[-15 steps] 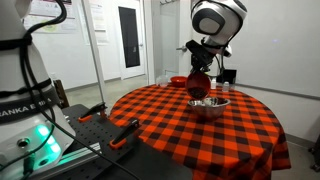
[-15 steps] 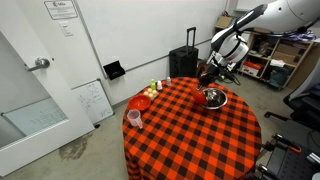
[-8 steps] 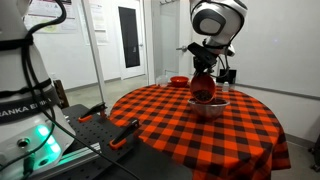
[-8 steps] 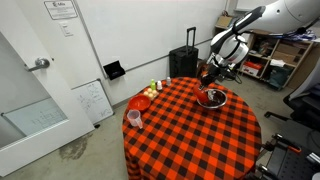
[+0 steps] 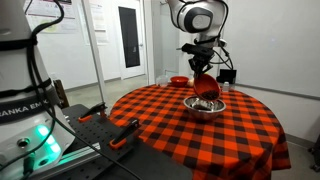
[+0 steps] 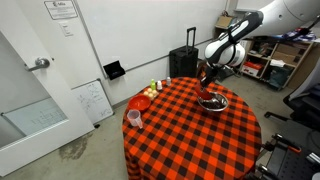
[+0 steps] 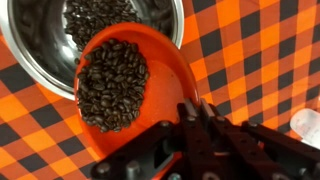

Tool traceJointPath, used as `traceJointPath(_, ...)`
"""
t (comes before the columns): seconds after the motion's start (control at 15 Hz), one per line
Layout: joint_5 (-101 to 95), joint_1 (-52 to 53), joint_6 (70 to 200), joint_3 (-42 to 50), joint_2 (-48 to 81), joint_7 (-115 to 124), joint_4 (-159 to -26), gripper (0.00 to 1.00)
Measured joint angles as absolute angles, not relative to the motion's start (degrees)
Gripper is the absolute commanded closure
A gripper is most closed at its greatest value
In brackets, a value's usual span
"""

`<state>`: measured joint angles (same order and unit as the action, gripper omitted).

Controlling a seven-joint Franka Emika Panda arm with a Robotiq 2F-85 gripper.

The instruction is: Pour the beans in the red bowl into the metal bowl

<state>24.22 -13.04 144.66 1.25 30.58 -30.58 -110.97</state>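
Observation:
My gripper moves away from over the metal bowl next, then down. It levels the red bowl, since beans lie inside, and releases it on the clear checked tabletop alongside.
My gripper is shut on the rim of the red bowl, which is tilted over the metal bowl. Dark beans lie heaped in part of the red bowl's inside, and more beans lie in the metal bowl. In both exterior views the red bowl hangs tilted just above the metal bowl on the checked round table, with the gripper above it.
A brighter orange-red bowl sits at the table's far edge; in an exterior view it is near the left edge, with a cup and small items nearby. A black suitcase and shelves stand behind the table.
The arm has lifted the red bowl a little and begun tilting it back toward level; the wrist has turned.

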Motion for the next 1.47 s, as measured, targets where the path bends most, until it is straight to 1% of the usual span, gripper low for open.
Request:
traceJointPath(0.2,10.85,-9.5,145.5,3.79,29.72,-21.64,-112.68,0.98)
traceJointPath(0.47,-7.73,-2.52,145.18,9.37,29.0,-8.08,-114.13,0.98)
traceJointPath(0.8,-29.39,7.25,140.22,14.62,27.27,6.86,-115.31,0.98)
traceJointPath(1.07,-42.83,13.14,134.07,13.01,25.45,13.91,-117.21,0.98)
traceJointPath(1.47,-57.52,16.57,129.84,4.43,25.17,21.47,-121.48,0.98)
